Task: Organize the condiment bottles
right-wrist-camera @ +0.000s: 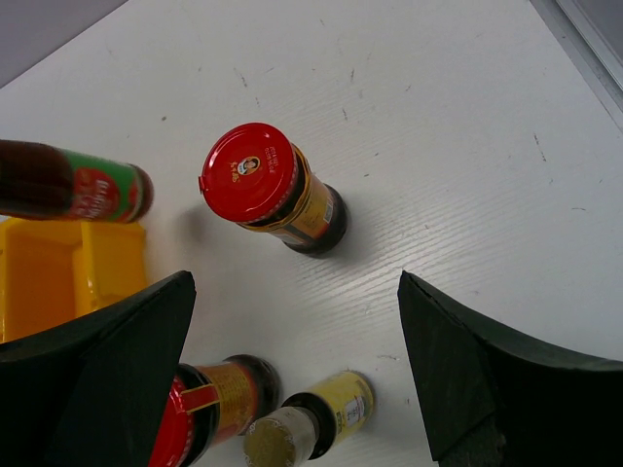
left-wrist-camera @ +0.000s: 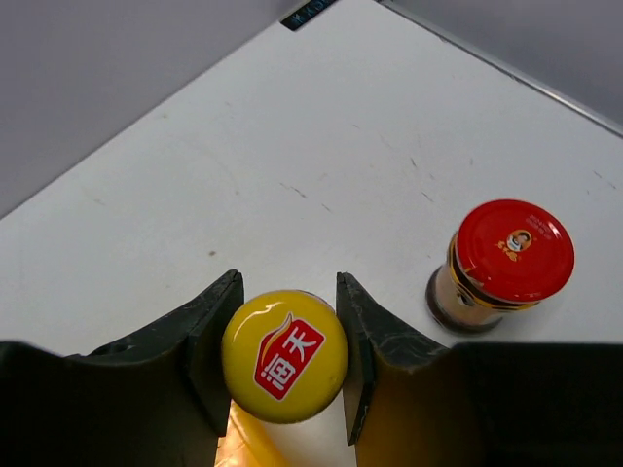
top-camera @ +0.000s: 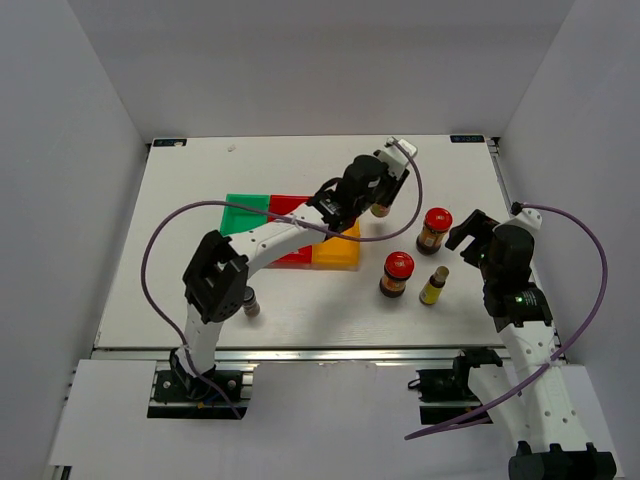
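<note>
The green bin's far part is empty. My left gripper should next swing to the left in the top view and lower the tall dark bottle there.
My left gripper is shut on the yellow cap of the tall dark bottle, which it holds upright just right of the orange bin. Its base shows under the gripper. Two red-lidded jars stand to the right, one farther and one nearer. The small yellow bottle stands beside the nearer jar. My right gripper is open and empty above these. A small dark shaker stands by the left arm. The pink shaker is hidden.
Green, red and orange bins sit together mid-table, partly under the left arm. The orange bin also shows in the right wrist view. Grey walls stand on three sides.
</note>
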### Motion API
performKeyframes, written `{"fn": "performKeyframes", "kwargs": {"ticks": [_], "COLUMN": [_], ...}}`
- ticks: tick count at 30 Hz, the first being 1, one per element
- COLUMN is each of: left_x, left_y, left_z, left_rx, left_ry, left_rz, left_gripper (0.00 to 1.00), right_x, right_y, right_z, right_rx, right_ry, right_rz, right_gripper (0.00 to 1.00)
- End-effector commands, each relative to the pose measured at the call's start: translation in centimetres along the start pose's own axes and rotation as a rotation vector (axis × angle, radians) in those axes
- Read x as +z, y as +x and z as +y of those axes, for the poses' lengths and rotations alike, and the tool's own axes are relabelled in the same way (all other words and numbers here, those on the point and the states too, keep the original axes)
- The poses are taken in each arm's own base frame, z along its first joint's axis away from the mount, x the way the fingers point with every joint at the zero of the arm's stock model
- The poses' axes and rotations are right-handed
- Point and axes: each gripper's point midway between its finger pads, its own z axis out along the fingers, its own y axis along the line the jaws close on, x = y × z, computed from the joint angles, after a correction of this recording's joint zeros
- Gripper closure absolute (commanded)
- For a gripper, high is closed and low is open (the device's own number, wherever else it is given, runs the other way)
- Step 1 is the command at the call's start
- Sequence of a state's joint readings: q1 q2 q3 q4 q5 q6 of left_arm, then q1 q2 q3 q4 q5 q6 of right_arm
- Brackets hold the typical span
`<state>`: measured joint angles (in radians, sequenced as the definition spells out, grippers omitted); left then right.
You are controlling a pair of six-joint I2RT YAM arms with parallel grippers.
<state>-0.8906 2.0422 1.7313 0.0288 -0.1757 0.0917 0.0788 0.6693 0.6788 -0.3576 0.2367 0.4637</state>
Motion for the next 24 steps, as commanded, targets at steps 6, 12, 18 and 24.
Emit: {"fn": "performKeyframes", "kwargs": {"ticks": [6, 12, 18, 24], "left_x": [-11.7, -19.7, -25.8, -27.5], "left_y": [-15.7, -14.2, -8.2, -2.6], "left_z": [14.7, 23.1, 30.0, 32.5], "left_rx": [-0.199, -0.224, -0.331, -0.406], "left_ry": [-0.231, -0.529, -0.732, -0.802], "left_rz": [-0.331, -0.33, -0.293, -0.19], "left_gripper": [0.85, 0.86, 0.86, 0.88], "right_x": [-0.1, 0.0, 0.4, 0.6], "right_y": [-1.9, -1.8, -1.3, -1.1], "right_z": [0.5, 0.3, 0.3, 0.1], "right_rx": [0.005, 0.003, -0.003, -0.004], "right_ry": [-0.01, 0.001, 0.002, 0.009], "right_rz": [-0.061, -0.06, -0.036, -0.033], "right_gripper": [0.11, 0.11, 0.11, 0.1]}}
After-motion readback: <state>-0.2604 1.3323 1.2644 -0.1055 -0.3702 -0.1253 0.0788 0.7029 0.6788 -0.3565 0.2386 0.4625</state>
